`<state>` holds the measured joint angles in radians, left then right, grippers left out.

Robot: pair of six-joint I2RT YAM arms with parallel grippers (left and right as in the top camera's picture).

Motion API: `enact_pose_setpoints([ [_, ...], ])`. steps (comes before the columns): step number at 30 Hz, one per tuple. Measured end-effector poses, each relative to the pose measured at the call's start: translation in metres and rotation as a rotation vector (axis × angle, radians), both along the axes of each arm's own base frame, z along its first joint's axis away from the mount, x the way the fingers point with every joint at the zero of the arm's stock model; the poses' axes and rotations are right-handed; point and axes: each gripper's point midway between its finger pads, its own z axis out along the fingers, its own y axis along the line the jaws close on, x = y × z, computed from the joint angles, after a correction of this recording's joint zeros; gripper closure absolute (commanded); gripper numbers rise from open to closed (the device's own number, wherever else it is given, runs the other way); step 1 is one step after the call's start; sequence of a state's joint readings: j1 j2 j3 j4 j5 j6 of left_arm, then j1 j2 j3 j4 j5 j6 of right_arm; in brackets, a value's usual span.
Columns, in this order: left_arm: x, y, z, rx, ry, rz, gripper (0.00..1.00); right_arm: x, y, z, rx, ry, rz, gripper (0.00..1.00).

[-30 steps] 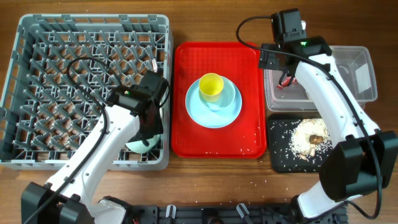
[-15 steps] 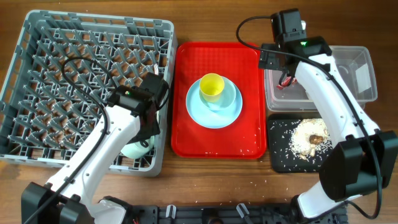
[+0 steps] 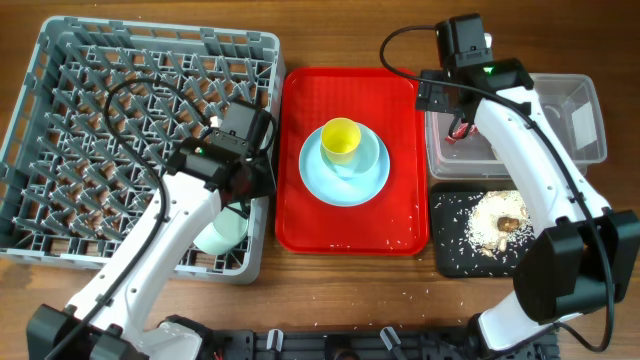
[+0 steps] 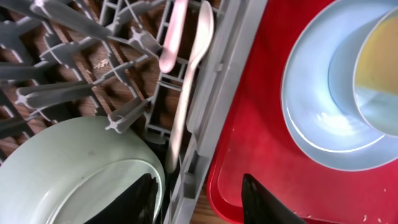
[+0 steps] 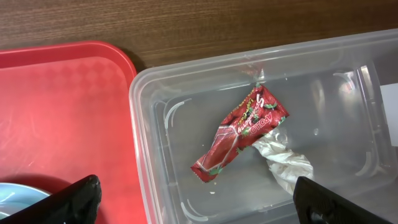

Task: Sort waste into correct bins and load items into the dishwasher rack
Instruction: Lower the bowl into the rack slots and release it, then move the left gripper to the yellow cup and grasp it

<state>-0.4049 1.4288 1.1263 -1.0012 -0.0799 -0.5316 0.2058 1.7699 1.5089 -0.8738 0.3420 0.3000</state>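
The cup tops the stacked dishes. I should move my left gripper from the rack over the red tray and down onto the yellow cup's bin-side rim (image 3: 358, 137).
The grey dishwasher rack (image 3: 60, 60) holds the pale green bowl (image 3: 222, 232) at its front right corner, also in the left wrist view (image 4: 74, 168). A white spoon (image 4: 193, 68) and a pink utensil are in the rack beside it. My left gripper (image 3: 250, 185) is open and empty over the rack's right edge (image 4: 199, 199). The yellow cup (image 3: 340, 138) sits in the light blue bowl (image 3: 368, 158) on the light blue plate (image 3: 330, 190). My right gripper (image 5: 193, 199) is open above the clear tub (image 3: 580, 110), which holds the red wrapper (image 5: 239, 134) and white tissue (image 5: 283, 163).
The flat red tray (image 3: 300, 220) lies between the rack and the bins, with a few rice grains on it. The black tray (image 3: 450, 250) in front of the tub holds rice-like scraps (image 3: 498, 220). The right arm stretches over both bins.
The rack has shifted and turned slightly. My left gripper has drawn back from the green bowl toward the red tray, leaving the bowl in the rack. The right arm has not moved.
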Motion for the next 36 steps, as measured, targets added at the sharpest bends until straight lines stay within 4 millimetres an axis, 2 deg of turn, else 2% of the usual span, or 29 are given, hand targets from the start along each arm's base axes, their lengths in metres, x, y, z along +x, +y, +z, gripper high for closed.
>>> enact_pose_setpoints([
  [9, 0.002, -0.003, -0.031, 0.028, 0.084, -0.025, 0.76, 0.0, 0.0, 0.0, 0.0, 0.0, 0.0, 0.0],
  [23, 0.028, -0.014, -0.026, -0.018, -0.023, -0.024, 0.75, 0.0, 0.0, 0.0, 0.0, 0.0, 0.0, 0.0],
  [27, 0.031, -0.015, -0.025, -0.02, -0.036, -0.022, 0.87, 0.0, 0.0, 0.0, 0.0, 0.0, 0.0, 0.0],
  [36, 0.045, -0.017, -0.028, -0.036, -0.104, -0.019, 0.89, 0.0, 0.0, 0.0, 0.0, 0.0, 0.0, 0.0],
])
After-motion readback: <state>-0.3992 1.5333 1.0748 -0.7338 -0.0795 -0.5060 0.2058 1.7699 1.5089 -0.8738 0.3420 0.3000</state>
